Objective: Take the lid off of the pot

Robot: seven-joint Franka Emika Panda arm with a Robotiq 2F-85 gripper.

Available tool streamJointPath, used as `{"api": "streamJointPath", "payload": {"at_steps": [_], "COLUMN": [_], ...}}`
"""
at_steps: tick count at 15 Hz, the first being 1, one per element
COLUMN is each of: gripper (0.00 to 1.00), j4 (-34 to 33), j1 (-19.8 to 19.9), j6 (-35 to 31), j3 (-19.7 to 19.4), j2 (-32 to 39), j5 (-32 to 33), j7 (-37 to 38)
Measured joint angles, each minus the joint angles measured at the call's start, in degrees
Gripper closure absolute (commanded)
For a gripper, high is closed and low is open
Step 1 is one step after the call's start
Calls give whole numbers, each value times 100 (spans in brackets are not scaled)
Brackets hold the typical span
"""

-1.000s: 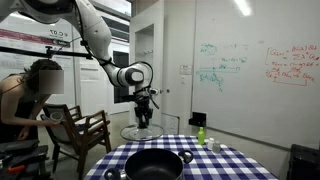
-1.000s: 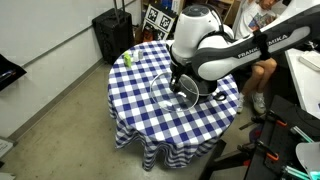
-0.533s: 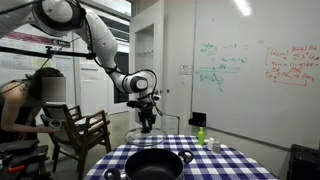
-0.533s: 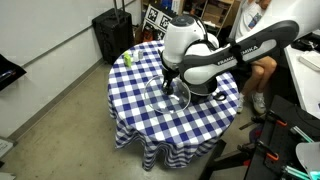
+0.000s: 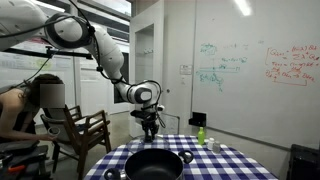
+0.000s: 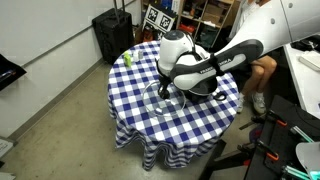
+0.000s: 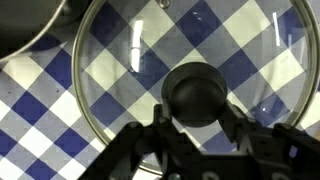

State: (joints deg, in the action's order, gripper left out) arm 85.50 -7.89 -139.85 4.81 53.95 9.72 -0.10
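My gripper lowers the lid beside the pot (image 6: 208,88) next until it rests on clear checked cloth below, then lets go of the knob.
My gripper (image 7: 197,118) is shut on the dark knob (image 7: 197,92) of the round glass lid (image 7: 120,60), with a finger on each side of the knob. The lid hangs level and low over the blue-and-white checked cloth, beside the pot; I cannot tell if it touches the cloth. In an exterior view the gripper (image 6: 166,88) holds the lid (image 6: 158,106) near the table's middle, and the arm hides most of the black pot (image 6: 208,88). In an exterior view the open pot (image 5: 153,163) stands at the front, with the gripper (image 5: 150,127) behind it. The pot's rim (image 7: 30,25) shows top left.
A small green bottle (image 5: 201,134) (image 6: 128,58) stands near the table's edge. A person stands bent over by a wooden chair (image 5: 85,135) beside the table. A black case (image 6: 112,35) stands on the floor past the round table (image 6: 135,120).
The arm has come down and the gripper has carried the lid lower, from well above the table to just over the cloth beside the pot. The pot has not moved.
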Motion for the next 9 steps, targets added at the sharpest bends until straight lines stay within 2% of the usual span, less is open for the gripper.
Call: {"api": "streamJointPath", "payload": {"at_steps": [8, 9], "gripper": [74, 25], "j4": [-686, -747], "j1": [17, 14], "j6": [25, 32], "j3": [-37, -37], "j2": [759, 819], "j5": [-21, -21], "j7": [-4, -4]}}
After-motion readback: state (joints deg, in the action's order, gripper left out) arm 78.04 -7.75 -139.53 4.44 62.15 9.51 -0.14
